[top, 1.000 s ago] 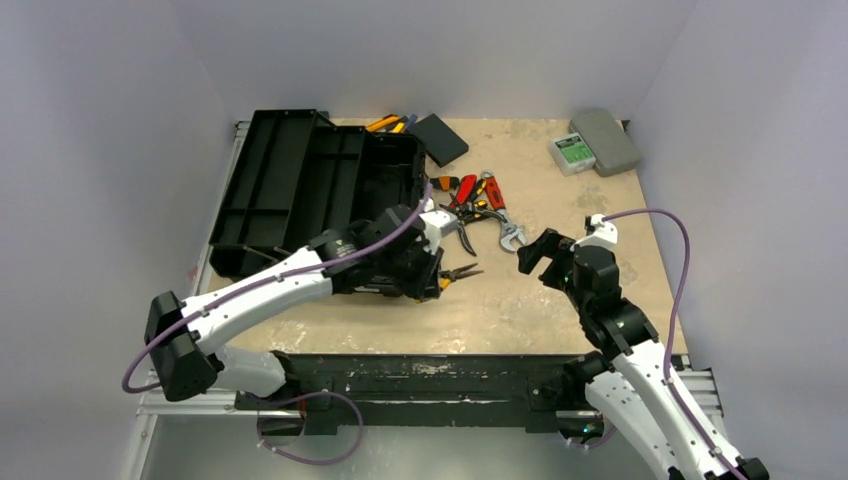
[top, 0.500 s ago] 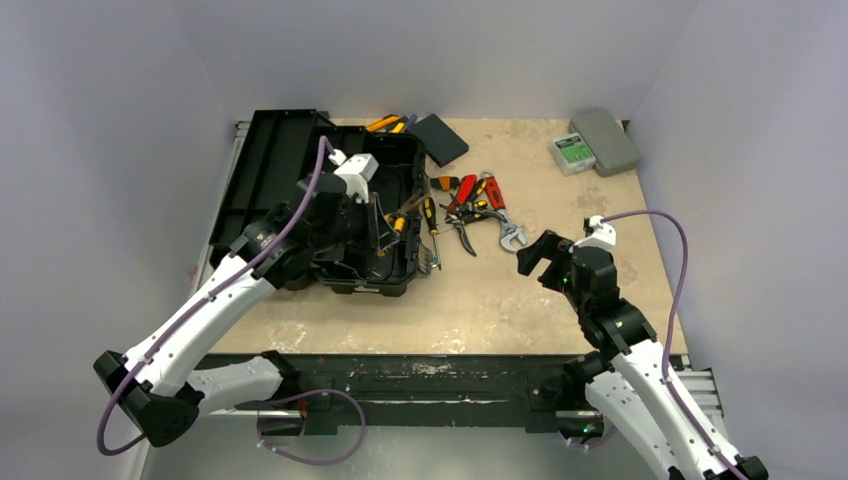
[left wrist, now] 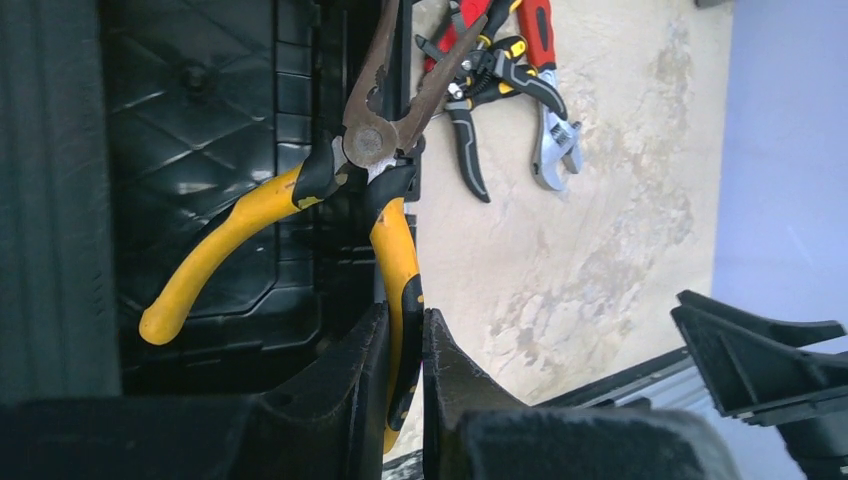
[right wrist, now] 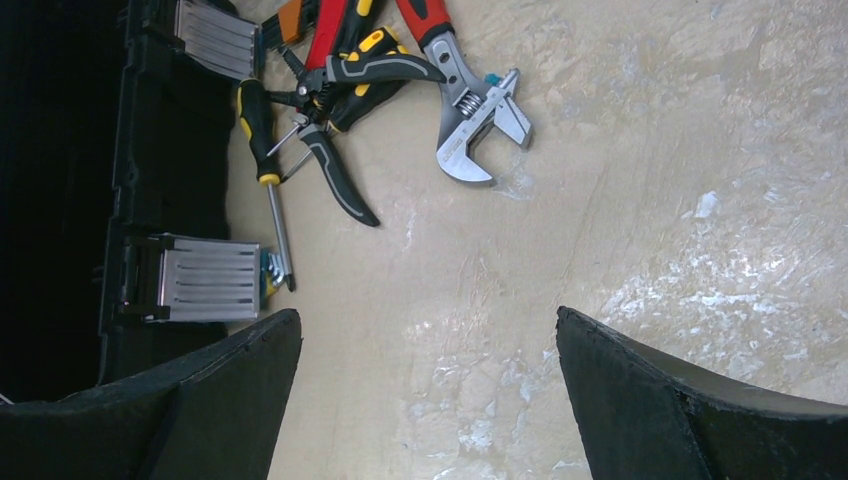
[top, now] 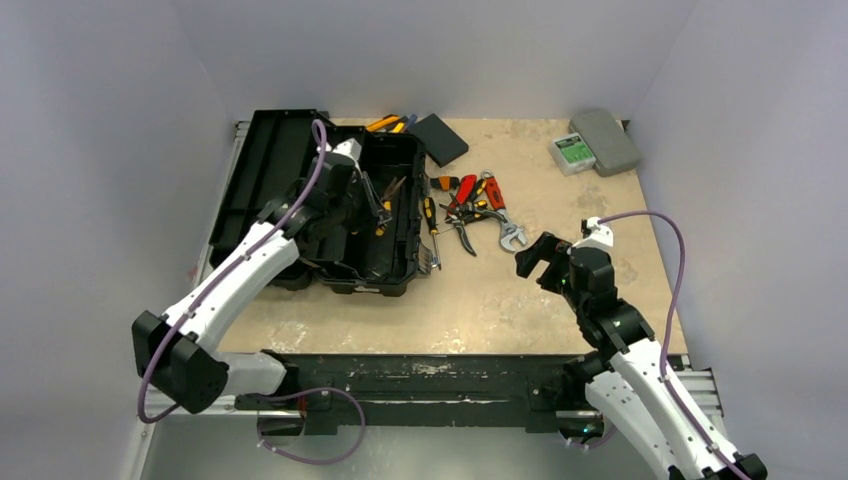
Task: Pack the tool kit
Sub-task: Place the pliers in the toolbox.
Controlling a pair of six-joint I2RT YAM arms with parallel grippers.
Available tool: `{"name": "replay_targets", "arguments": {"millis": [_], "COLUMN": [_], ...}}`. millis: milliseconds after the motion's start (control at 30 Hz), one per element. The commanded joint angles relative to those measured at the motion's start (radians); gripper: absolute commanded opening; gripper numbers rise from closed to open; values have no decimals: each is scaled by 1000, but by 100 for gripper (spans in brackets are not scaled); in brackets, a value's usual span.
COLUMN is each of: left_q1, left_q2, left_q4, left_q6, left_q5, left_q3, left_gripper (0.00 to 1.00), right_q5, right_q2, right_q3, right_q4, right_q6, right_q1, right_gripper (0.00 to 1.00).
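Observation:
I will lower the pliers with my left gripper toward the bare bottom of the toolbox below it, away from the side of the toolbox that one finger crosses, and let go of them.
The black toolbox (top: 400, 262) lies open at the left of the table, its lid (top: 270, 170) folded back. Over its tray, my left gripper (top: 372, 210) is shut on one handle of the yellow-handled pliers (left wrist: 365, 145); the grip shows in the left wrist view (left wrist: 405, 322). The pliers' nose points past the box's right wall. A heap of red and black-handled pliers (top: 468, 200), a screwdriver (right wrist: 262, 140) and an adjustable wrench (right wrist: 475, 115) lie on the table right of the box. My right gripper (right wrist: 428, 318) hangs open above bare table near the wrench.
A small flat black box (top: 438, 138) lies behind the toolbox, with yellow-handled tools (top: 388, 123) beside it. A grey case (top: 608, 140) and a green-labelled device (top: 572, 150) sit at the back right. Metal latches (right wrist: 205, 275) stick out from the toolbox's right wall.
My left arm has carried the yellow pliers from above the table by the toolbox's front right corner back over its tray. The right arm has barely moved.

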Motion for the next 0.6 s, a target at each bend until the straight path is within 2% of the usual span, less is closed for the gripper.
{"name": "replay_targets", "arguments": {"millis": [0, 167, 267, 467, 567], "left_q1": [44, 78, 107, 138, 157], "left_q2": [48, 128, 168, 250, 300], "left_q4": [210, 302, 317, 219, 226], "left_q6": [-103, -196, -253, -173, -125], "left_q5": [195, 220, 188, 26, 32], "left_q3": [5, -4, -14, 32, 34], "left_gripper": [0, 0, 0, 0, 0], "right_q5": [-5, -1, -3, -5, -6], "right_q2": [-4, -14, -20, -30, -31], "right_q3": [0, 1, -1, -23, -30], "right_q4": [14, 0, -8, -13, -9], "right_q6": [8, 6, 6, 8, 9], "right_q1": [-2, -1, -1, 0, -1], "right_gripper": [98, 98, 98, 98, 98]}}
